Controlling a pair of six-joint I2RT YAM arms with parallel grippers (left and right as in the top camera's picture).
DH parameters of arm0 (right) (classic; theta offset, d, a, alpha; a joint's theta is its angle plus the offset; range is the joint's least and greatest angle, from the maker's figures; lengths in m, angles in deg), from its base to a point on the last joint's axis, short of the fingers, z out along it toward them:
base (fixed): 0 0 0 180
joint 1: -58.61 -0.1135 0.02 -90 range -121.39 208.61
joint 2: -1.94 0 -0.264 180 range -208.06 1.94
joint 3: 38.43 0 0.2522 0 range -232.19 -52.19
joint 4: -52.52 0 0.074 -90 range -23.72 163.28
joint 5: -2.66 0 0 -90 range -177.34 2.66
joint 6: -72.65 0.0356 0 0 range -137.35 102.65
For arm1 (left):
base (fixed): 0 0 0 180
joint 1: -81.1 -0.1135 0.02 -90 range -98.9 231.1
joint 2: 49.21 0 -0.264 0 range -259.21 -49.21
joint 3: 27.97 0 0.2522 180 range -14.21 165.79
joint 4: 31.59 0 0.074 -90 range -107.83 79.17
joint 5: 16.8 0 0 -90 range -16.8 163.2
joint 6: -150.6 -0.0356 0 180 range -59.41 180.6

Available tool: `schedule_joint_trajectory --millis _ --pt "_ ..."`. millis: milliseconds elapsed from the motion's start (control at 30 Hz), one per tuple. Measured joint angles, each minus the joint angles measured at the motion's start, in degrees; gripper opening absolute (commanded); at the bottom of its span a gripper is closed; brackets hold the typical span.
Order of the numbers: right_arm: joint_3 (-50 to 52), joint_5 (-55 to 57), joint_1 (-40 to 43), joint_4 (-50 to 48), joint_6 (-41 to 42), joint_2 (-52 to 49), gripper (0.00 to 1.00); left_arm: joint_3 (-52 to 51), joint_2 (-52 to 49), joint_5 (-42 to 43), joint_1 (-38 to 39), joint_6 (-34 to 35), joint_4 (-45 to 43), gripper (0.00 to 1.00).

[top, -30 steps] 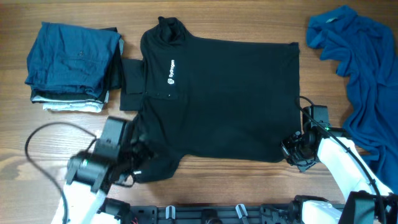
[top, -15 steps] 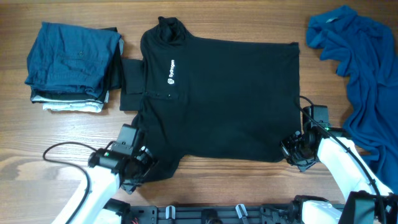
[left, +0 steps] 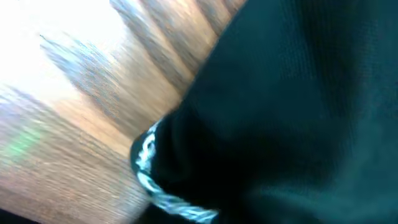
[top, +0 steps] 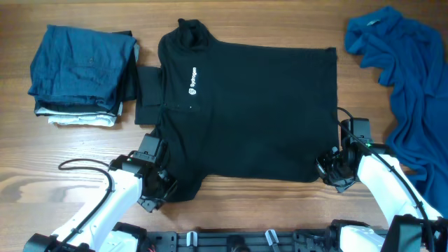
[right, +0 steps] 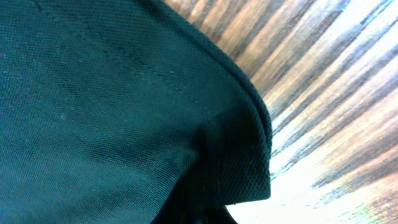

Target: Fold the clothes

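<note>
My right gripper carries the held hem corner outward over the shirt (top: 252, 112) to the middle of the hem next and releases it, as the shirt's near side lies unfolded.
A black short-sleeved shirt (top: 252, 112) with a small white chest logo (top: 192, 80) lies spread flat on the wooden table (top: 42, 154), collar to the left. My left gripper (top: 159, 187) sits on the near sleeve at the shirt's lower left. In the left wrist view, blurred black cloth (left: 298, 93) and a pale stitched edge (left: 149, 171) crowd the jaws, which are hidden. My right gripper (top: 330, 171) is shut on the hem corner at the lower right, and that corner (right: 249, 168) folds into its jaws. A bright blue garment (top: 409, 84) lies crumpled at the far right.
A stack of folded clothes (top: 80, 73), dark blue on top, stands at the back left beside the shirt's far sleeve (top: 148, 94). The left arm's cable (top: 77, 166) loops over the table at the front left.
My left arm came down onto the near sleeve and its jaws closed there. The right arm and the shirt's body stayed still.
</note>
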State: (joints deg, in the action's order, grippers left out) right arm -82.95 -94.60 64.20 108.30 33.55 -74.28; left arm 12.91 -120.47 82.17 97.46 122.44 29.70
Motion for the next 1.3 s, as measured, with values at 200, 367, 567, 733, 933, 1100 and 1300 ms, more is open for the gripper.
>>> schedule_joint_trajectory --millis 200,367,567,733,933,1100,1300 --pt "-0.09 -0.96 0.00 1.31 -1.92 0.00 0.04 2.12 -0.87 2.49 0.02 -6.36 3.87 0.04" --pt "-1.92 -1.75 -0.02 5.73 -4.46 -0.17 0.04 11.80 -1.05 -0.57 0.02 -11.72 15.39 0.04" --pt "-9.99 -0.72 -0.02 12.70 -7.52 -0.39 0.04 20.92 -1.07 -5.90 0.02 -14.91 23.34 0.04" --pt "-16.81 1.11 -0.02 17.05 -9.70 -0.44 0.04 23.23 -1.11 -7.19 0.02 -15.56 24.37 0.04" --pt "-17.90 1.44 1.01 15.93 -10.86 -0.44 0.04 31.61 -1.92 -11.19 0.02 -16.81 24.81 0.04" --pt "-17.90 1.53 1.14 11.10 -11.19 -0.44 0.04 35.71 -8.44 -13.33 0.02 -19.19 21.11 0.04" --pt "-17.94 1.53 1.14 3.06 -12.24 -3.45 0.04 46.25 -19.93 -13.90 -0.04 -22.16 18.47 0.04"
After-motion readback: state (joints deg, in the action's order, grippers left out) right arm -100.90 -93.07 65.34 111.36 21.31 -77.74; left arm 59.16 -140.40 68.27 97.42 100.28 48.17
